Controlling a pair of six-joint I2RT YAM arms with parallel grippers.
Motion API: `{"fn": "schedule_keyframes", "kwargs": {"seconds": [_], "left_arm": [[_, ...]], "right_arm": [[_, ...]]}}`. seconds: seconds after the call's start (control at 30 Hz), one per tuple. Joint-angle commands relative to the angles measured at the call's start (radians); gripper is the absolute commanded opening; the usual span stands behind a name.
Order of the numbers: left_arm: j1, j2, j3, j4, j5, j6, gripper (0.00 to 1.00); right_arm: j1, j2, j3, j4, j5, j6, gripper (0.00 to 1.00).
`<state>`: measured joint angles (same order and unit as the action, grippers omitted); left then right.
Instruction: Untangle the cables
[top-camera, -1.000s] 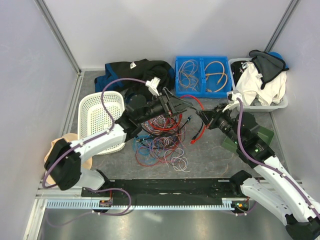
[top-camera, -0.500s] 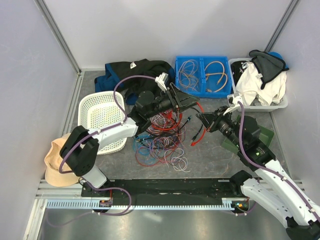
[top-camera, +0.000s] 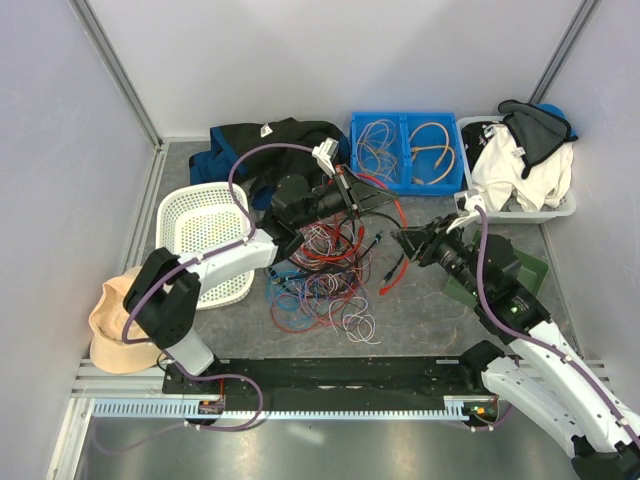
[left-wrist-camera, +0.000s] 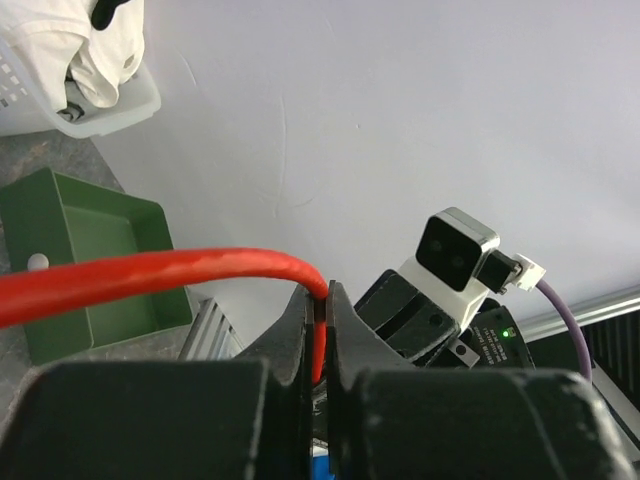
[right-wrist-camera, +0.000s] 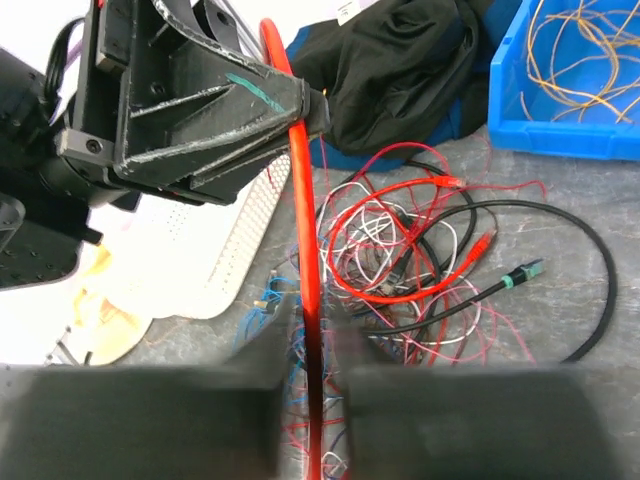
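Observation:
My left gripper holds the red cable and should next swing left in the top view, over the white basket (top-camera: 205, 222), to release it there, as that basket is empty.
The cables (top-camera: 320, 275) lie in a red, black, white and blue tangle on the grey table, between the two arms. My left gripper (top-camera: 360, 195) reaches over the back of the pile. In the left wrist view it (left-wrist-camera: 320, 295) is shut on a thick red cable (left-wrist-camera: 150, 275) that arcs away to the left. My right gripper (top-camera: 403, 238) faces it from the right. In the right wrist view its jaws (right-wrist-camera: 312, 325) stand open, with the same red cable (right-wrist-camera: 305, 250) running between them, a gap on each side, up to the left gripper (right-wrist-camera: 315, 105).
A white basket (top-camera: 195, 235) stands left of the pile and a tan hat (top-camera: 115, 325) at the near left. At the back are a black garment (top-camera: 270, 145), a blue bin (top-camera: 405, 117) holding cables, and a white tub (top-camera: 560, 208) of clothes. A green tray (top-camera: 525, 265) sits under the right arm.
The left gripper swung toward the back right and closed on the red cable. The right gripper, shut on that cable before, has opened its jaws around it.

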<state>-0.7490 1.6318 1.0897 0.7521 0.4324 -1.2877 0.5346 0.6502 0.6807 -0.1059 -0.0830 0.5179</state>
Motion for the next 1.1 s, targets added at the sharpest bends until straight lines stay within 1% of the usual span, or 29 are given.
{"fn": "schedule_keyframes", "kwargs": {"seconds": [0.0, 0.07, 0.1, 0.13, 0.17, 0.27, 0.4, 0.43, 0.47, 0.5, 0.53, 0.57, 0.6, 0.63, 0.67, 0.7, 0.73, 0.77, 0.8, 0.83, 0.87, 0.97, 1.0, 1.07], "left_arm": [[0.017, -0.039, 0.078, -0.104, 0.061, 0.088, 0.02], [0.031, -0.065, 0.101, -0.207, 0.077, 0.163, 0.02], [0.036, -0.090, 0.131, -0.317, 0.084, 0.218, 0.02], [0.046, -0.098, 0.148, -0.350, 0.103, 0.241, 0.02], [0.051, -0.104, 0.159, -0.368, 0.155, 0.257, 0.02], [0.066, -0.133, 0.174, -0.358, 0.254, 0.266, 0.02], [0.066, -0.182, 0.174, -0.359, 0.338, 0.321, 0.02], [0.066, -0.222, 0.177, -0.384, 0.339, 0.349, 0.02], [0.068, -0.242, 0.190, -0.522, 0.318, 0.390, 0.02], [0.068, -0.266, 0.237, -0.622, 0.286, 0.509, 0.02], [0.068, -0.289, 0.268, -0.728, 0.241, 0.574, 0.02], [0.068, -0.326, 0.303, -0.963, 0.182, 0.631, 0.02], [0.068, -0.340, 0.368, -1.058, 0.035, 0.680, 0.02], [0.069, -0.351, 0.399, -1.161, -0.040, 0.753, 0.02], [0.073, -0.362, 0.453, -1.244, -0.195, 0.781, 0.02], [0.077, -0.363, 0.476, -1.399, -0.269, 0.821, 0.02], [0.094, -0.362, 0.493, -1.465, -0.344, 0.833, 0.02], [0.112, -0.360, 0.504, -1.517, -0.468, 0.837, 0.02], [0.134, -0.369, 0.495, -1.592, -0.501, 0.846, 0.02], [0.181, -0.375, 0.483, -1.608, -0.530, 0.849, 0.02], [0.204, -0.383, 0.449, -1.619, -0.582, 0.855, 0.02], [0.295, -0.395, 0.402, -1.634, -0.671, 0.884, 0.02], [0.348, -0.385, 0.394, -1.639, -0.676, 0.898, 0.02], [0.410, -0.362, 0.377, -1.640, -0.657, 0.910, 0.02]], "right_arm": [[0.001, -0.006, 0.013, -0.018, 0.009, -0.015, 0.59], [-0.001, -0.012, 0.031, -0.058, 0.026, -0.015, 0.86], [0.001, -0.026, 0.039, -0.072, 0.041, -0.016, 0.92], [0.001, -0.037, 0.045, -0.083, 0.046, -0.012, 0.95], [0.001, -0.049, 0.054, -0.098, 0.049, -0.010, 0.98], [-0.001, -0.115, 0.065, -0.120, 0.074, -0.004, 0.98], [0.001, -0.223, 0.072, -0.135, 0.114, -0.009, 0.98], [-0.001, -0.244, 0.071, -0.140, 0.124, -0.009, 0.98], [0.001, -0.262, 0.063, -0.150, 0.149, -0.012, 0.98], [0.001, -0.292, 0.057, -0.158, 0.158, -0.013, 0.98], [0.001, -0.306, 0.050, -0.166, 0.167, -0.018, 0.98], [-0.001, -0.317, 0.031, -0.178, 0.190, -0.018, 0.98], [0.001, -0.331, 0.019, -0.182, 0.195, -0.016, 0.98], [0.001, -0.334, 0.005, -0.184, 0.198, -0.006, 0.97], [0.001, -0.337, -0.021, -0.186, 0.200, 0.001, 0.97], [0.001, -0.336, -0.032, -0.183, 0.197, 0.010, 0.97], [0.001, -0.333, -0.046, -0.178, 0.193, 0.025, 0.97], [0.001, -0.330, -0.070, -0.163, 0.189, 0.031, 0.97], [0.001, -0.324, -0.084, -0.155, 0.178, 0.037, 0.97], [-0.001, -0.320, -0.095, -0.146, 0.174, 0.042, 0.97], [0.001, -0.317, -0.115, -0.131, 0.167, 0.051, 0.96], [0.001, -0.314, -0.144, -0.103, 0.143, 0.060, 0.96], [-0.001, -0.313, -0.150, -0.100, 0.134, 0.063, 0.96], [0.001, -0.311, -0.164, -0.089, 0.126, 0.067, 0.96]]}}
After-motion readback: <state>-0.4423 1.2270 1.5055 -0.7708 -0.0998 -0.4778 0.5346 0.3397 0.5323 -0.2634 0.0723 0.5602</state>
